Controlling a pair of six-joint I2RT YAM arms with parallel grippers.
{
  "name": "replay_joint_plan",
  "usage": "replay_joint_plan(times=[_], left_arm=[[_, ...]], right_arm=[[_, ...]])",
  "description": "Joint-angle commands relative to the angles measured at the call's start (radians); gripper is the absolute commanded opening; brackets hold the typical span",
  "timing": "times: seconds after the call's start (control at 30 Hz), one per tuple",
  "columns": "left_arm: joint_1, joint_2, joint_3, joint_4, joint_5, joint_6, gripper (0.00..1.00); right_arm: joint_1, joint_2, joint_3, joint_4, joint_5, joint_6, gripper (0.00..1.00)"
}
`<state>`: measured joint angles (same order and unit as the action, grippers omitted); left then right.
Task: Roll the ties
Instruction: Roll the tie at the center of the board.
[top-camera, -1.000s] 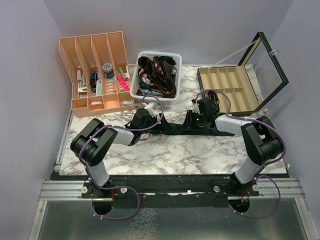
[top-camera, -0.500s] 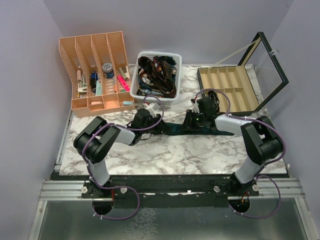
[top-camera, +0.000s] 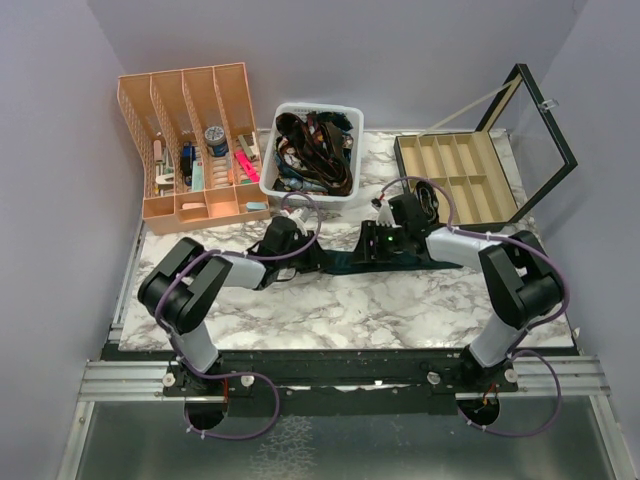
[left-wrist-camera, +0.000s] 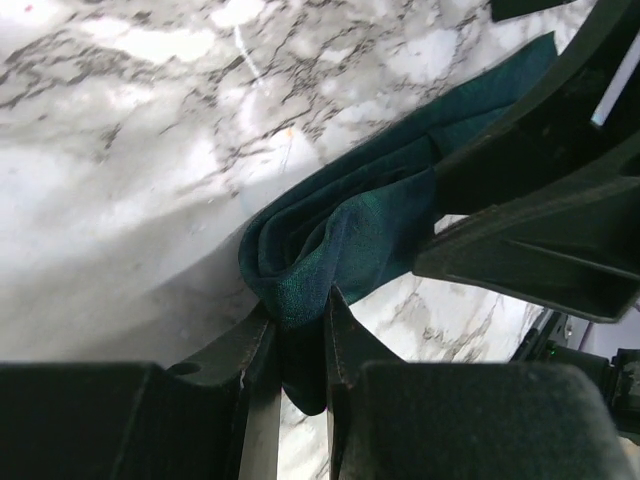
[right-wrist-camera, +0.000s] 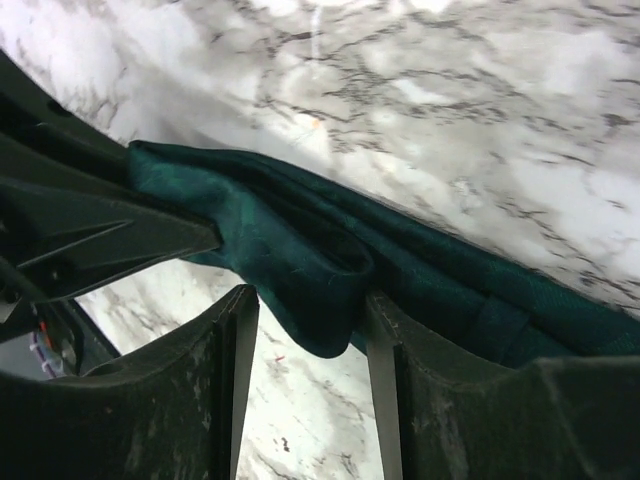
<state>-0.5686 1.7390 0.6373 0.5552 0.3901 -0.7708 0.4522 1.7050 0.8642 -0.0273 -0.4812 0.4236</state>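
Observation:
My two grippers nearly meet. I should pull the tie's pinched fold (top-camera: 322, 263) (left-wrist-camera: 300, 318) along the marble to the left in the top view with my left gripper, then open.
A dark teal tie (top-camera: 345, 264) lies across the marble table (top-camera: 330, 310), stretching right toward the right arm. Its left end is folded into a small roll (left-wrist-camera: 340, 235). My left gripper (left-wrist-camera: 300, 325) is shut on that fold, the cloth pinched between both fingers. My right gripper (right-wrist-camera: 310, 325) faces it from the other side with its jaws open. The tie's fold (right-wrist-camera: 300, 250) hangs between its fingers, with a gap to the left finger (right-wrist-camera: 235, 340). In the top view the left gripper (top-camera: 318, 252) and right gripper (top-camera: 365, 247) almost meet at mid-table.
A white basket (top-camera: 272, 180) of tangled dark straps stands behind the grippers. An orange desk organizer (top-camera: 190, 140) fills the back left. A compartment box (top-camera: 455, 180) with its glass lid raised sits at the back right. Purple cables loop over both arms.
My left gripper has shut on the tie's folded end. My right gripper's jaws have opened off the fold. Both grippers shifted slightly left.

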Motion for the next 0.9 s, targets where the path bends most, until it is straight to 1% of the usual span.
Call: replay_joint_plan(times=[0.0,0.07,0.13,0.33,0.43,0.53,0.73,0.83,0.87], left_arm=[[0.009,-0.089,0.006,-0.27,-0.094,0.087,0.0],[0.011,-0.124,0.014,-0.367,-0.139,0.117,0.0],[0.019,-0.157,0.009,-0.436,-0.156,0.14,0.0],[0.057,-0.247,-0.019,-0.581,-0.205,0.177,0.0],[0.076,-0.301,-0.021,-0.664,-0.238,0.203,0.0],[0.108,-0.341,-0.02,-0.746,-0.252,0.24,0.0],[0.154,-0.364,-0.013,-0.823,-0.266,0.289,0.0],[0.162,-0.363,-0.01,-0.833,-0.288,0.277,0.0],[0.162,-0.365,-0.013,-0.825,-0.296,0.268,0.04]], right_arm=[[0.031,0.007,0.038,-0.004,-0.081,-0.01,0.53],[0.045,0.008,0.05,-0.014,-0.093,-0.014,0.55],[0.056,0.007,0.059,-0.017,-0.1,-0.014,0.57],[0.114,0.02,0.1,-0.057,-0.099,-0.03,0.61],[0.157,0.0,0.097,-0.056,-0.043,-0.042,0.66],[0.17,-0.034,0.072,-0.015,-0.04,-0.046,0.71],[0.172,-0.06,0.08,0.017,-0.069,-0.058,0.74],[0.174,-0.049,0.099,0.005,-0.072,-0.074,0.74],[0.174,-0.048,0.101,0.006,-0.065,-0.08,0.74]])
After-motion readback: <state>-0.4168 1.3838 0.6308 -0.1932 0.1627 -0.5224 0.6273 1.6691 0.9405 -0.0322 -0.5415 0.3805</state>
